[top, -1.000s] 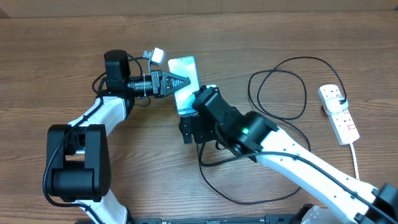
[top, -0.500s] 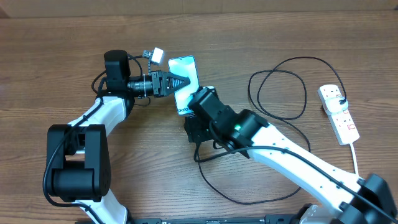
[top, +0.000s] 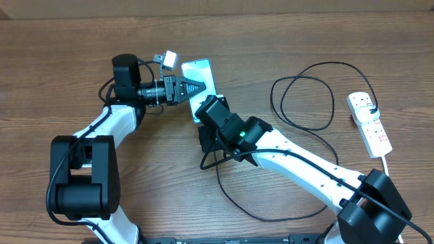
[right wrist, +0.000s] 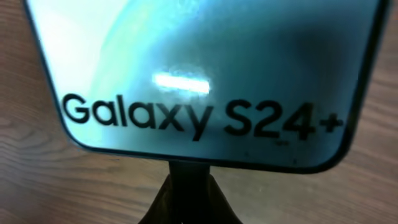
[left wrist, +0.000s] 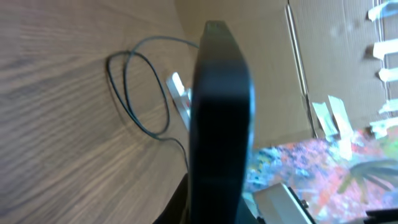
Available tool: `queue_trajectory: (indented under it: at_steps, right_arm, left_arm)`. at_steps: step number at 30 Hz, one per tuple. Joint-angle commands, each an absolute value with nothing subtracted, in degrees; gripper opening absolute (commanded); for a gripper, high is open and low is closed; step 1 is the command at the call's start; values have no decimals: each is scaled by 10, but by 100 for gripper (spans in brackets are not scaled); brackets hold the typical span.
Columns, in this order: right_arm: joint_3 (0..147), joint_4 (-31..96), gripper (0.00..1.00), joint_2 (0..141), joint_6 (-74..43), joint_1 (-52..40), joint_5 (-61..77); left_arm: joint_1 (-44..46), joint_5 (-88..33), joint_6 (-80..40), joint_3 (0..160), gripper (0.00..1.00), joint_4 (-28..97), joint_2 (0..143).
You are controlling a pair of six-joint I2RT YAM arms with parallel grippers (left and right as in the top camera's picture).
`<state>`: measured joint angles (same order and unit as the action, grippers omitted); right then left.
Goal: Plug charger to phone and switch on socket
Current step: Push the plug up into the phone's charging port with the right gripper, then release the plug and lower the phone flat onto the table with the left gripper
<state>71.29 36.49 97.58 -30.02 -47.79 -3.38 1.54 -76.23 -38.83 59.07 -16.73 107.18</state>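
Note:
My left gripper is above the bare tabletop, which lies nearer my base, so next I should move this gripper down and back to release the phone's long edge.
The phone (top: pixel 198 76) has a light teal screen and is held up tilted above the table's upper middle. My left gripper (top: pixel 194 88) is shut on its long side. In the left wrist view the phone (left wrist: pixel 221 118) appears edge-on as a dark slab between the jaws of my left gripper (left wrist: pixel 214 214). My right gripper (right wrist: pixel 189 202) is shut on the charger's small black plug (right wrist: pixel 189 180), which meets the phone's (right wrist: pixel 199 68) bottom edge under the "Galaxy S24+" text. From above, the right gripper (top: pixel 205 110) covers that edge. The charger cable (top: pixel 302 95) loops toward the white socket (top: pixel 369 123) at right.
The black cable also trails in a wide loop (top: pixel 251 203) below the right arm. The thick white cord (top: pixel 389 173) runs from the socket to the front edge. Cardboard walls stand behind the table. The socket (left wrist: pixel 179 93) and cable loop (left wrist: pixel 146 93) show in the left wrist view.
My right gripper has closed from wide open onto the plug and has shifted up and left against the phone's bottom edge. The left gripper and phone have barely moved.

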Motion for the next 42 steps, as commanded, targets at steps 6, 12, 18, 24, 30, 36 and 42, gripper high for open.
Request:
queue_trajectory:
  at_steps: [6, 12, 18, 24, 30, 36, 42]
  right_arm:
    - [735, 276, 4, 977, -250, -475, -86]
    - [749, 275, 4, 976, -250, -474, -91]
    - [765, 290, 4, 970, -253, -468, -90]
    - [765, 341, 23, 957, -253, -468, -59]
    - [766, 393, 58, 909, -255, -467, -59]
    - [766, 494, 99, 819, -258, -467, -59]
    - [766, 594, 100, 705, -257, -467, -68]
  left_arm:
    - [27, -844, -342, 591, 4, -165, 1074]
    - [32, -856, -338, 591, 5, -165, 1074]
    - [34, -867, -332, 591, 4, -165, 1074]
    - [34, -844, -335, 591, 4, -165, 1074]
    - [35, -750, -387, 591, 4, -164, 1074]
    - [39, -624, -437, 591, 4, -119, 1074]
    - [90, -462, -385, 591, 4, 17, 1074]
